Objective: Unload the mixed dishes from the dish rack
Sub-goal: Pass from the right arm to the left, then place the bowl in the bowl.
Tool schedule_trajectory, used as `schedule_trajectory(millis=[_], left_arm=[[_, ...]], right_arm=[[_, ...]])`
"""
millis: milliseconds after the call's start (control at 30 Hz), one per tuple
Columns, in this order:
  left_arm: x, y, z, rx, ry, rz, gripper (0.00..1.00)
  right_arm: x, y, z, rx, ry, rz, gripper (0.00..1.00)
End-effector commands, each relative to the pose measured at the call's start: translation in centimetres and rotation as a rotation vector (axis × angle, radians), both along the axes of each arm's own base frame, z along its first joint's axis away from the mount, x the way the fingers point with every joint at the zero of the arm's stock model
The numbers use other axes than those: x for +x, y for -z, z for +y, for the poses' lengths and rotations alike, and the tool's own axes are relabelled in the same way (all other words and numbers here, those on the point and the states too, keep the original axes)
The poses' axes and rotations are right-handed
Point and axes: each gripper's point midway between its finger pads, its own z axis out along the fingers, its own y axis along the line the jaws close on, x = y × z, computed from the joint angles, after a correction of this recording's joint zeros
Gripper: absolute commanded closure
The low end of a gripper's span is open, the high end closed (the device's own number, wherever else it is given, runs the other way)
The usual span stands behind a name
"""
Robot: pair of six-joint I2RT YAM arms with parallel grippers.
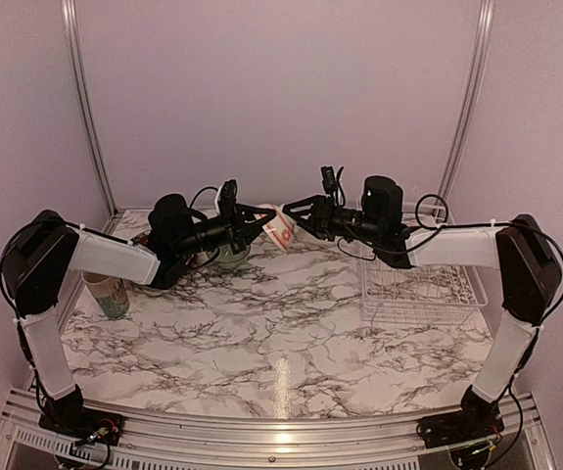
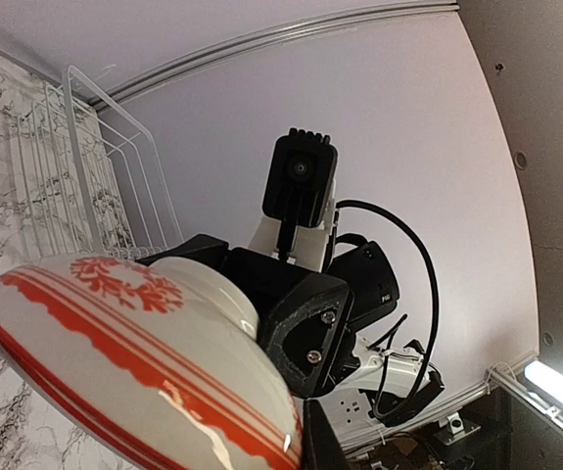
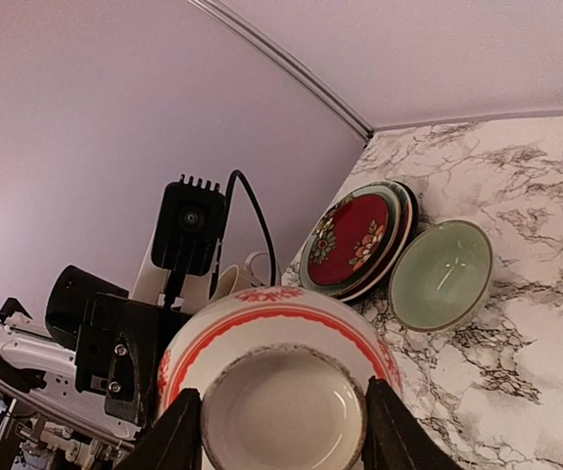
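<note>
I will next turn my left gripper and lower it to let go of the bowl (image 1: 281, 231) in the pale green dish (image 1: 231, 258), since that lies below it, to the left in the top view.
The small orange-red-and-white patterned bowl (image 1: 281, 231) hangs in the air above the back of the table, between both arms. My right gripper (image 3: 283, 427) is shut on the bowl (image 3: 279, 328), one finger on each side of its foot ring. My left gripper (image 1: 261, 224) comes from the other side and is shut on the rim of the bowl (image 2: 134, 357); only one dark finger (image 2: 328, 452) shows in the left wrist view. The white wire dish rack (image 1: 420, 291) stands at the right with nothing visible in it.
A stack of plates with a dark red patterned one on top (image 3: 352, 240) lies at the back left, a pale green dish (image 3: 443, 275) beside it. A tall cream mug (image 1: 110, 295) stands by the left arm. The back wall is close behind both grippers.
</note>
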Motion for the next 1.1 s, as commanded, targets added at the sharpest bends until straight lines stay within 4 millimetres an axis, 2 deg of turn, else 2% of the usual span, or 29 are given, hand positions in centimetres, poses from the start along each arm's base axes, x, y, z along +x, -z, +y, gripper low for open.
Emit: schedule_trajectory(millis=[0,200,300,433,567,700,733,800,933,1067], left_arm=[[-0.4,-1.8,-0.1,0.037,0.016,-0.076,1.00],[-0.1,-1.8,0.5,0.150,-0.025,-0.129,1.00],[0.0,-1.7,1.1,0.191,-0.039,-0.147,1.00],[0.0,-1.2,2.0,0.223,-0.049,-0.136,1.00],[0.2,0.8,3.1,0.356,-0.076,-0.129,1.00],[1.2,4.3,5.7,0.685,-0.161,-0.152,1.00],[1.0,5.9,7.0,0.802,-0.171,-0.130,1.00],[1.4,6.9,9.2,0.965,-0.212,-0.146,1.00],[2.1,7.4,12.5,1.194,-0.280,-0.206,1.00],[3.2,7.7,13.7,1.344,-0.269,-0.278,1.00]], right_arm=[[-0.5,-2.8,0.5,0.041,-0.018,-0.103,0.59],[-0.4,-2.7,0.0,0.005,0.011,-0.122,0.25],[-0.1,-2.5,-0.1,-0.029,0.026,-0.122,0.16],[0.7,-1.5,-0.7,-0.107,0.076,-0.118,0.12],[1.6,-0.8,-2.3,-0.188,0.147,-0.126,0.12],[2.1,-0.3,-4.1,-0.264,0.208,-0.135,0.12],[2.2,-0.4,-4.6,-0.278,0.225,-0.140,0.12],[2.4,-0.5,-5.5,-0.306,0.253,-0.149,0.12],[2.9,-0.9,-7.1,-0.349,0.305,-0.169,0.12],[2.9,-1.1,-8.2,-0.378,0.339,-0.183,0.13]])
